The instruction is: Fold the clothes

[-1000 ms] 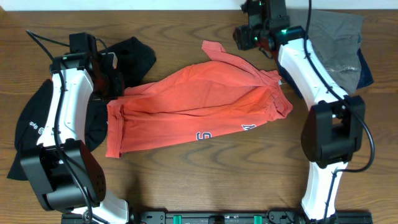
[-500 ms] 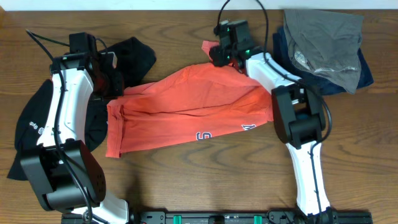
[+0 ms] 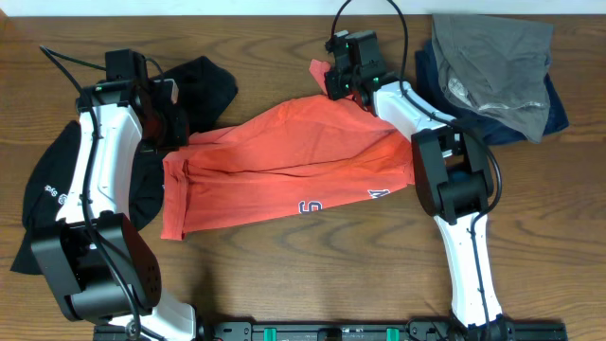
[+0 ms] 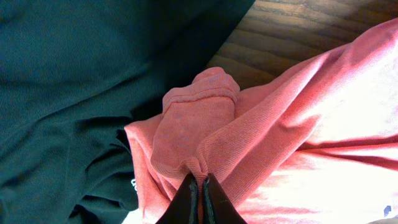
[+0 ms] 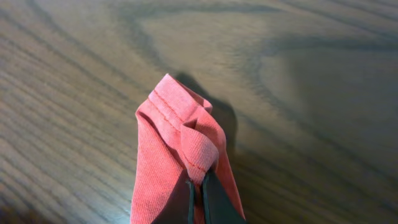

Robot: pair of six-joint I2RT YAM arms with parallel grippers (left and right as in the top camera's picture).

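The bunched fold goes down and back next for release, as the shirt's end by the black top [image 3: 192, 185] [image 4: 149, 188] lies below my left gripper, toward my base.
An orange-red T-shirt [image 3: 294, 166] lies crumpled across the middle of the table, white-and-navy lettering near its lower right. My left gripper [image 3: 175, 133] is shut on a bunched fold at the shirt's left edge [image 4: 199, 118], the fingertips [image 4: 199, 180] pinching the cloth. My right gripper [image 3: 333, 80] is shut on a hemmed corner of the orange-red T-shirt [image 5: 180, 124] at its top end, the fingertips [image 5: 198, 180] closed on it. A black top [image 3: 66, 185] with a small white logo lies under and left of the left arm, dark in the left wrist view [image 4: 68, 93].
A pile of grey [image 3: 497, 62] and navy [image 3: 559, 109] garments lies at the back right corner. Bare wooden table [image 3: 312, 270] stretches along the front edge, and more wood [image 5: 298, 74] shows around the shirt's top corner.
The right arm swung left from the grey pile to the shirt's top corner, and its jaws closed on that corner. The left arm and its grip stayed still.
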